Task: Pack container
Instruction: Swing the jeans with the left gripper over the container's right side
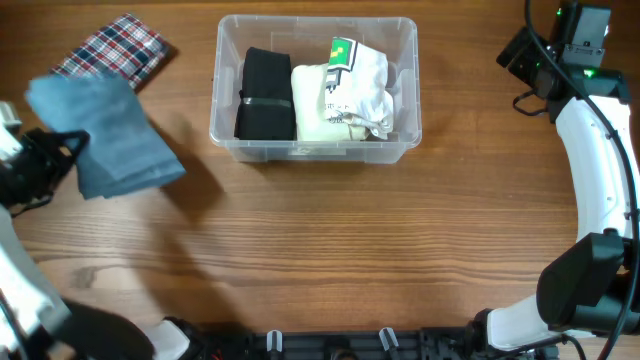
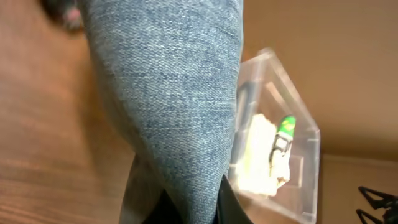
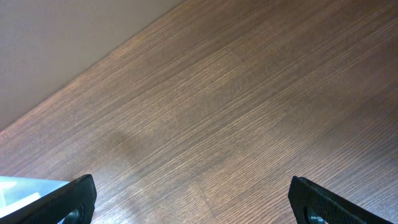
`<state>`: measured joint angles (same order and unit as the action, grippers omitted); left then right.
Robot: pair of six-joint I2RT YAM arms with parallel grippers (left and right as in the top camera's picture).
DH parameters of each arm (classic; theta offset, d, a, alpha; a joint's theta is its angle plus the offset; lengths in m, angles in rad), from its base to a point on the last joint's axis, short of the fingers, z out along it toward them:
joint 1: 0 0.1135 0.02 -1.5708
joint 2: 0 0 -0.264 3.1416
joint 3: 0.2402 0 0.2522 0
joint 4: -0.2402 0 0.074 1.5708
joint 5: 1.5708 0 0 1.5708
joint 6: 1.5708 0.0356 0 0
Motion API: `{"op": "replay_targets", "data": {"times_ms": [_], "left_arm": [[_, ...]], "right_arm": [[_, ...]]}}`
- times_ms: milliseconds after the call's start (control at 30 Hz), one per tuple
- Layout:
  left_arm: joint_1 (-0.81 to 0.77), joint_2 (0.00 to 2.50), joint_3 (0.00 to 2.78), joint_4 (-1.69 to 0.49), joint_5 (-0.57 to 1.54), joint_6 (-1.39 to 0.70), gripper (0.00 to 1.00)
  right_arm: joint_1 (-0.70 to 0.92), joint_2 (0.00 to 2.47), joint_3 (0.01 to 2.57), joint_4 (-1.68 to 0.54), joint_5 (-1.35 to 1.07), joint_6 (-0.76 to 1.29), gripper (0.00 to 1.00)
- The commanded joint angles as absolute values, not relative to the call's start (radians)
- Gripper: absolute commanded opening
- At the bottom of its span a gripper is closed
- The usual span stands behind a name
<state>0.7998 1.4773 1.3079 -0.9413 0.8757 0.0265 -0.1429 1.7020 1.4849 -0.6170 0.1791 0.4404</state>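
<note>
Next, my left gripper carries the denim garment (image 1: pixel 105 135) across and releases its edge over the green-tagged white garment, since that lies to my gripper's right in the overhead view.
The clear plastic container (image 1: pixel 405 95) stands at the table's back middle. It holds a folded black garment (image 1: pixel 265 95) on the left and a white garment with a green tag (image 1: pixel 350 95) on the right. It also shows in the left wrist view (image 2: pixel 308 146). My left gripper (image 1: pixel 60 150) is at the left, shut on a folded blue denim garment (image 1: pixel 105 135) held above the table; the denim fills the left wrist view (image 2: pixel 168 93). My right gripper (image 3: pixel 193 202) is open and empty at the far right, over bare table.
A folded red-and-white plaid garment (image 1: pixel 115 52) lies at the back left, partly under the denim. The right arm (image 1: pixel 600 180) runs along the table's right edge.
</note>
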Motion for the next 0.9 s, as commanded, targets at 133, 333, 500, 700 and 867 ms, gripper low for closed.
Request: {"op": "replay_targets", "data": {"times_ms": [133, 333, 500, 700, 867], "left_arm": [[0.669, 1.196, 1.362, -0.86, 1.061, -0.15, 0.04], [0.282, 1.189, 1.362, -0.439, 1.087, -0.404, 0.04], [-0.008, 1.264, 1.362, -0.122, 0.928, -0.485, 0.04], [-0.265, 1.43, 1.362, -0.038, 0.612, -0.569, 0.04], [-0.359, 1.59, 1.362, 0.093, 0.545, -0.594, 0.04]], "right_arm": [[-0.142, 1.719, 1.478, -0.615, 0.17, 0.448, 1.0], [-0.142, 1.719, 1.478, -0.615, 0.17, 0.448, 1.0], [-0.142, 1.719, 1.478, -0.615, 0.17, 0.448, 1.0], [-0.142, 1.719, 1.478, -0.615, 0.17, 0.448, 1.0], [-0.142, 1.719, 1.478, -0.615, 0.17, 0.448, 1.0]]}}
